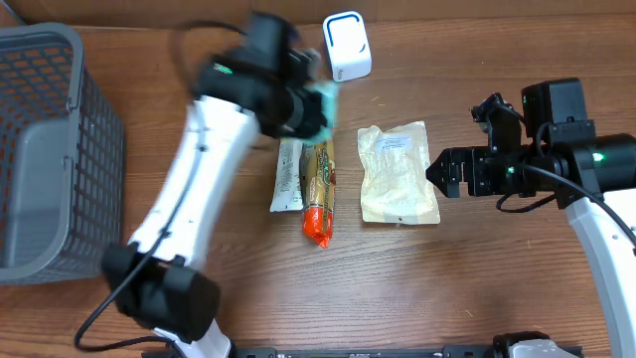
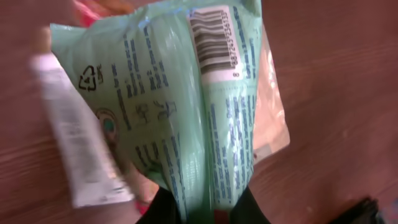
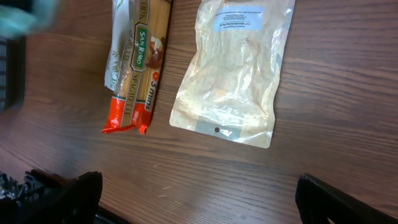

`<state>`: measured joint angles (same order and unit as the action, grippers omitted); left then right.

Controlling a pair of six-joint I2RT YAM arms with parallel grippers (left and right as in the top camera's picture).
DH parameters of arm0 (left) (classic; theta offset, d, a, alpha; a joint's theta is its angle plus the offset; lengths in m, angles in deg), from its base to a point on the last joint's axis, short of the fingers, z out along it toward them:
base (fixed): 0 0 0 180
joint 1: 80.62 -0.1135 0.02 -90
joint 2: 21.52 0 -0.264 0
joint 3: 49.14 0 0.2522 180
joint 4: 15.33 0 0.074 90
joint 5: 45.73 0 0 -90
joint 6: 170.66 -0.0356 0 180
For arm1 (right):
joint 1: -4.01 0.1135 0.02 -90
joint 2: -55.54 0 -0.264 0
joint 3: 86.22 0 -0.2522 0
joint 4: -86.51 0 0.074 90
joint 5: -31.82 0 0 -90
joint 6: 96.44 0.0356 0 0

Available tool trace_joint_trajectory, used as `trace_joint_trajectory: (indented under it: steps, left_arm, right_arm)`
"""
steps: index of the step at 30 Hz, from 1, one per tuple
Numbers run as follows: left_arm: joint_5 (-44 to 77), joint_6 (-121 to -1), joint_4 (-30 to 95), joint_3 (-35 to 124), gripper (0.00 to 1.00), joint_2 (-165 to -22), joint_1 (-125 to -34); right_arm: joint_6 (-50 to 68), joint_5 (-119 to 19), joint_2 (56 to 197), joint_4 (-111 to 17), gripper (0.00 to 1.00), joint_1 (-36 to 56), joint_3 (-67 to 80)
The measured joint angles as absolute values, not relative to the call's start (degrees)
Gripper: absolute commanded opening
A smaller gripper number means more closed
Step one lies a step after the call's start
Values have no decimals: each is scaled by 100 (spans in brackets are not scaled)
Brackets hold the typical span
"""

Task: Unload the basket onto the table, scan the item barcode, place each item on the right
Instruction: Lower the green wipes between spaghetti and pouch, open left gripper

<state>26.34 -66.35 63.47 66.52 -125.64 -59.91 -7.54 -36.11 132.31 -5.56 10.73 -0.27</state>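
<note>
My left gripper will move back from the scanner next, and then it will lower to the gap between the spaghetti packet and clear pouch.
A mint-green packet fills the left wrist view, its barcode showing near the top end. My left gripper is shut on the packet's lower end. From overhead, the left gripper holds the green packet up just below and left of the white and blue scanner at the back of the table. My right gripper stands open with nothing in it, just right of a clear pouch. In the right wrist view the right gripper hangs wide over bare wood.
A spaghetti packet and a slim white packet lie side by side mid-table, left of the clear pouch. A grey mesh basket stands at the left edge. The spaghetti packet lies left of the right gripper.
</note>
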Motion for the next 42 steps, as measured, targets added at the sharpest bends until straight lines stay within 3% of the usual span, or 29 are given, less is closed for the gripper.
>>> trace_joint_trajectory:
  steps: [9,12,17,19,26,33,39,42]
  left_arm:
    - [3530,-5402,4410,4561,5,-12594,-4695]
    - [3895,-5162,4070,4198,22,-12594,-4539]
    - [4201,-4972,3683,3883,69,-12597,-4522]
    - [4260,-4935,3635,3879,77,-12594,-4522]
    - [4328,-5164,3709,3933,83,-12594,-4542]
    - [4345,-5632,5167,5431,90,-12597,-4793]
    - [4365,-6078,6542,7033,100,-12597,-4961]
    - [4347,-6220,7027,7599,100,-12594,-5053]
  right_arm:
    - [-756,-3613,13231,-553,100,1073,-27]
    - [-754,-3611,13231,-551,100,1073,-27]
    - [-756,-3611,13231,-551,100,1073,-27]
    - [-756,-3613,13231,-556,100,1073,-27]
    - [-756,-3664,13231,-551,100,1073,-27]
    - [-820,-3705,13378,-691,100,1073,-27]
    - [-964,-3723,14215,-1087,99,868,-27]
    - [-1156,-3544,14731,-1257,98,535,-27]
